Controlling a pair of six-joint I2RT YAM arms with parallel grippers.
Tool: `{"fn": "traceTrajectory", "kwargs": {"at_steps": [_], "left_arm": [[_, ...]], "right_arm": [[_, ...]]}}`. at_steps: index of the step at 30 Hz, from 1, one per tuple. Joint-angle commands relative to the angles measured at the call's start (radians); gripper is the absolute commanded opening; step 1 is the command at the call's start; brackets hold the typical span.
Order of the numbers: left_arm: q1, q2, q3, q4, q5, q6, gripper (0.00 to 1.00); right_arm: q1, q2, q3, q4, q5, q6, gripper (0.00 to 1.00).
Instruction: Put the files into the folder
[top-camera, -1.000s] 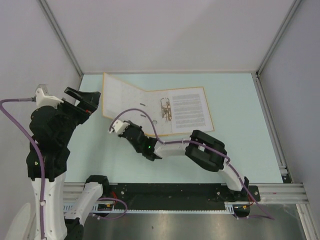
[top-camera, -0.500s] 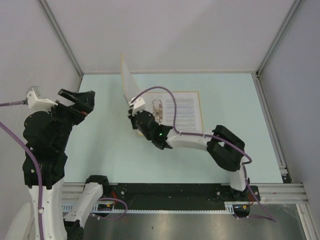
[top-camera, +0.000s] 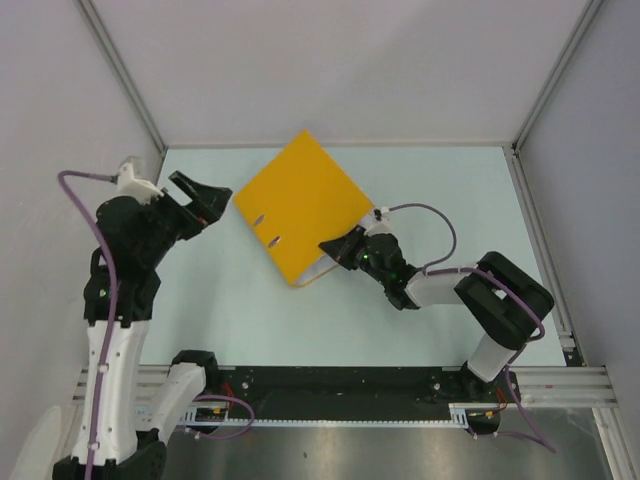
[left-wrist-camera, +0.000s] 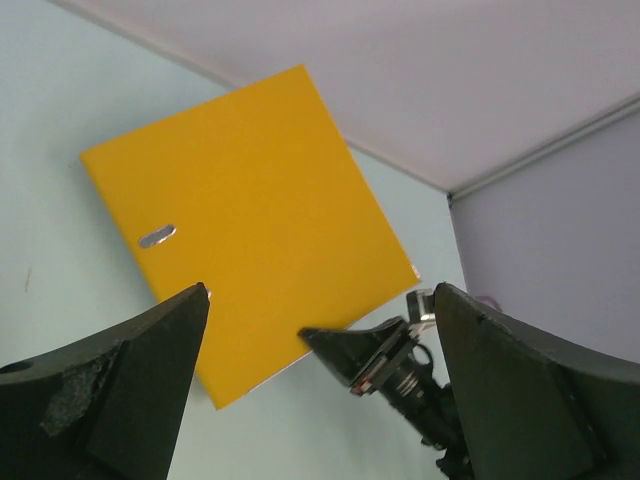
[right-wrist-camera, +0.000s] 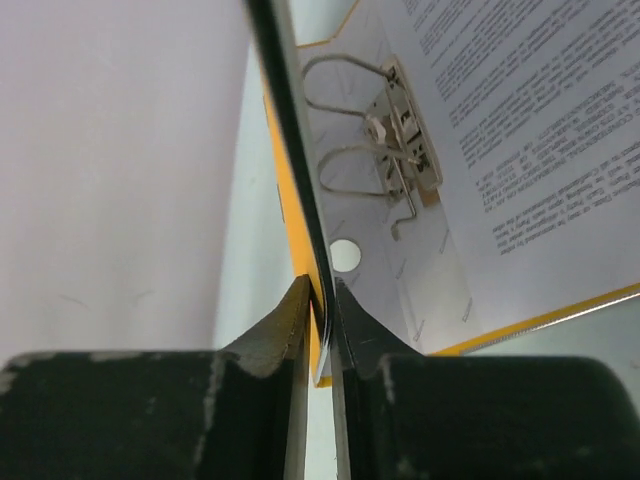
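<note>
My right gripper lowers and carries the folder cover's free edge to the right in the top view, down over the files (right-wrist-camera: 540, 145) next, since it still stands lifted.
The orange-yellow folder (top-camera: 300, 205) lies tilted on the table, its front cover swung down over the inside. My right gripper (top-camera: 336, 250) is shut on the cover's free edge (right-wrist-camera: 318, 290), which is still lifted a little. In the right wrist view, under the cover, the files (right-wrist-camera: 520, 130) lie as white printed sheets beside the metal ring clip (right-wrist-camera: 385, 130). In the top view the files are hidden by the cover. My left gripper (top-camera: 205, 198) hovers open to the left of the folder (left-wrist-camera: 250, 190), holding nothing.
Grey walls with metal posts close the table in on the left, back and right. The right arm's purple cable (top-camera: 420, 212) loops above the table just right of the folder. Both arm bases stand on the black rail (top-camera: 340, 385) at the near edge.
The right gripper has carried the cover from flat open on the left, through upright, down over the files. The left arm has moved slightly toward the folder, staying open.
</note>
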Motion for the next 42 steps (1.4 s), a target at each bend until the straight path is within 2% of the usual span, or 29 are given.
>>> {"fn": "traceTrajectory", "kwargs": {"at_steps": [1, 5, 10, 16, 19, 23, 29, 35, 39, 40, 42], "left_arm": [[-0.003, 0.046, -0.097, 0.102, 0.163, 0.013, 1.0], [-0.008, 0.081, -0.152, 0.131, 0.197, 0.013, 0.99], [-0.029, 0.13, -0.219, 0.159, 0.226, 0.023, 0.99], [-0.067, 0.175, -0.308, 0.202, 0.224, 0.025, 0.99], [-0.08, 0.189, -0.336, 0.225, 0.227, 0.02, 0.99], [-0.1, 0.195, -0.35, 0.245, 0.214, 0.016, 0.99], [-0.107, 0.225, -0.371, 0.258, 0.212, 0.008, 0.99], [-0.121, 0.232, -0.388, 0.283, 0.223, -0.009, 0.99], [-0.13, 0.224, -0.388, 0.271, 0.217, -0.001, 0.99], [-0.13, 0.219, -0.388, 0.271, 0.217, -0.001, 0.99], [-0.13, 0.219, -0.39, 0.272, 0.223, -0.003, 0.99]], "right_arm": [[-0.145, 0.013, -0.135, 0.142, -0.105, 0.188, 0.0], [-0.257, 0.093, -0.15, 0.165, -0.226, 0.242, 0.0], [-0.361, 0.274, -0.15, 0.317, -0.332, 0.349, 0.0], [-0.432, 0.355, -0.15, 0.332, -0.349, 0.322, 0.0], [-0.433, 0.357, -0.155, 0.271, -0.302, 0.272, 0.0], [-0.42, 0.285, -0.164, 0.056, -0.19, 0.167, 0.0], [-0.363, 0.096, -0.162, -0.244, 0.046, 0.077, 0.0], [-0.372, 0.089, -0.163, -0.366, 0.071, 0.133, 0.0], [-0.358, 0.067, -0.163, -0.403, 0.096, 0.109, 0.0], [-0.363, 0.066, -0.163, -0.378, 0.079, 0.086, 0.01], [-0.364, 0.052, -0.162, -0.328, 0.033, 0.049, 0.17]]}}
